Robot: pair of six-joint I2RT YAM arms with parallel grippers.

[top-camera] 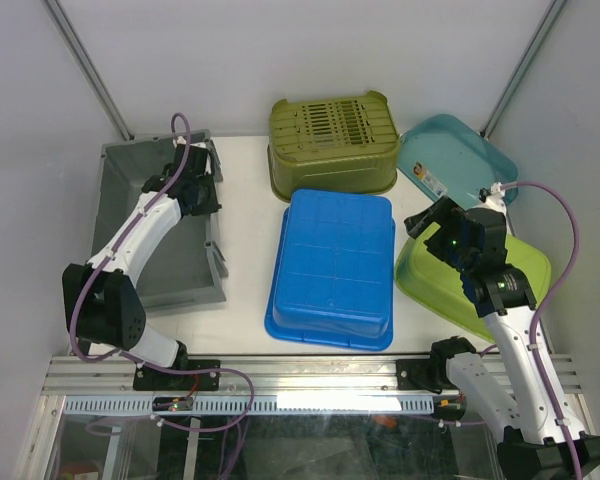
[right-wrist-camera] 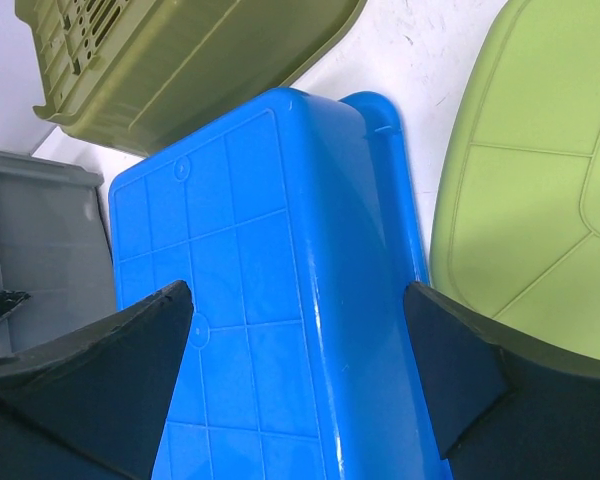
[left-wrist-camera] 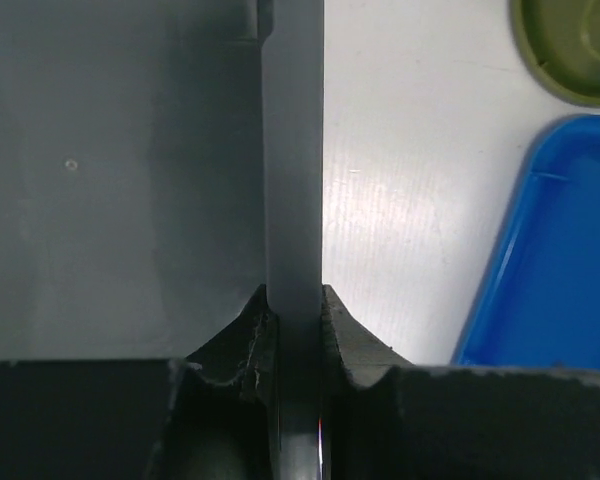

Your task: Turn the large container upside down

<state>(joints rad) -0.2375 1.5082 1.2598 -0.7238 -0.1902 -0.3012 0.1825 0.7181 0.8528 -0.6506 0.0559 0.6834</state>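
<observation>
The upright container's open inside lies to the gripper's left in the top view, so my left gripper will lift the container's side, tilt it there and release.
The large grey container (top-camera: 175,272) stands upright, open side up, at the table's left. My left gripper (top-camera: 204,196) is shut on its right wall. In the left wrist view my left gripper (left-wrist-camera: 295,322) has one finger inside the bin and one outside, pressed against the thin grey wall (left-wrist-camera: 292,150). My right gripper (top-camera: 426,222) is open and empty, held above the gap between the blue bin (top-camera: 335,265) and the lime-green container (top-camera: 480,285). In the right wrist view the right gripper (right-wrist-camera: 300,325) stands wide open over the blue bin's upturned bottom (right-wrist-camera: 260,250).
The blue bin lies upside down in the middle. An olive basket (top-camera: 332,142) lies upside down behind it. A teal tub (top-camera: 458,160) lies at the back right. The lime-green container lies upside down at the right. White enclosure walls surround the table.
</observation>
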